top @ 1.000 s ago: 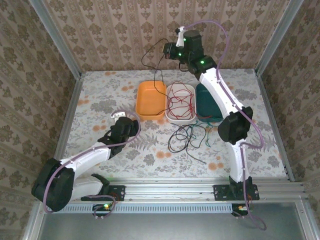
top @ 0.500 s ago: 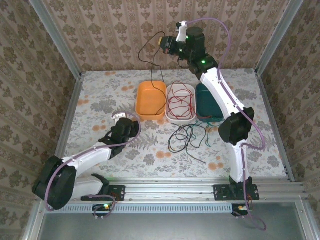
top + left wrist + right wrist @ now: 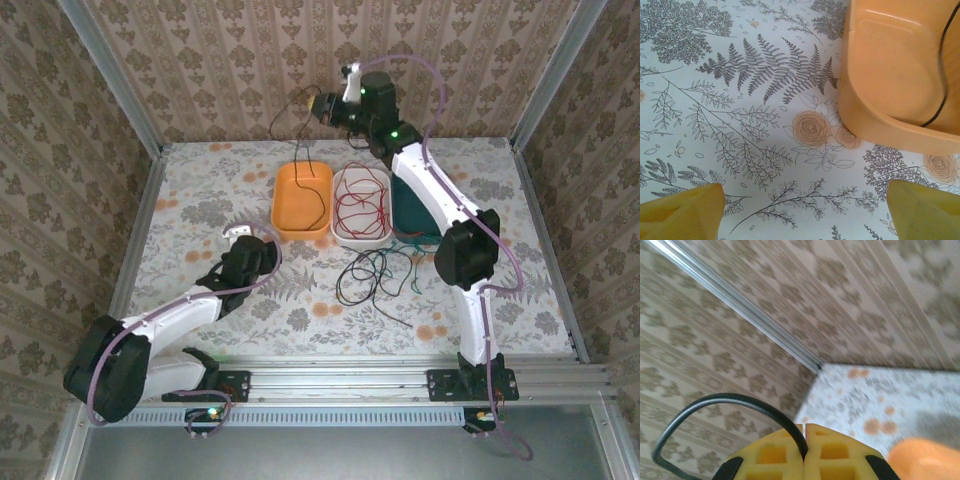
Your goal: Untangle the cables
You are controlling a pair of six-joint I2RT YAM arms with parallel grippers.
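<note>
My right gripper will next move down and back toward my base, low into the orange tray (image 3: 285,205), and let go of the black cable where its hanging end already lies.
My right gripper (image 3: 322,105) is raised near the back wall, shut on a black cable (image 3: 304,165) that hangs down into the orange tray (image 3: 285,205). In the right wrist view the yellow fingers (image 3: 840,455) pinch that black cable (image 3: 730,400), which arcs off to the left. Red cables (image 3: 360,200) lie coiled in the white tray (image 3: 362,240). A tangle of black and dark green cables (image 3: 375,272) lies on the table in front of the trays. My left gripper (image 3: 240,238) stands open low over the table, left of the orange tray (image 3: 890,75), where the black cable (image 3: 940,75) rests.
A dark green tray (image 3: 412,205) stands to the right of the white one. Patterned walls close in the back and both sides. Bare floral tablecloth (image 3: 765,140) lies under the left gripper (image 3: 802,215).
My right gripper has swung left along the back wall with the black cable, whose lower end now hangs in the orange tray. The left arm has barely moved.
</note>
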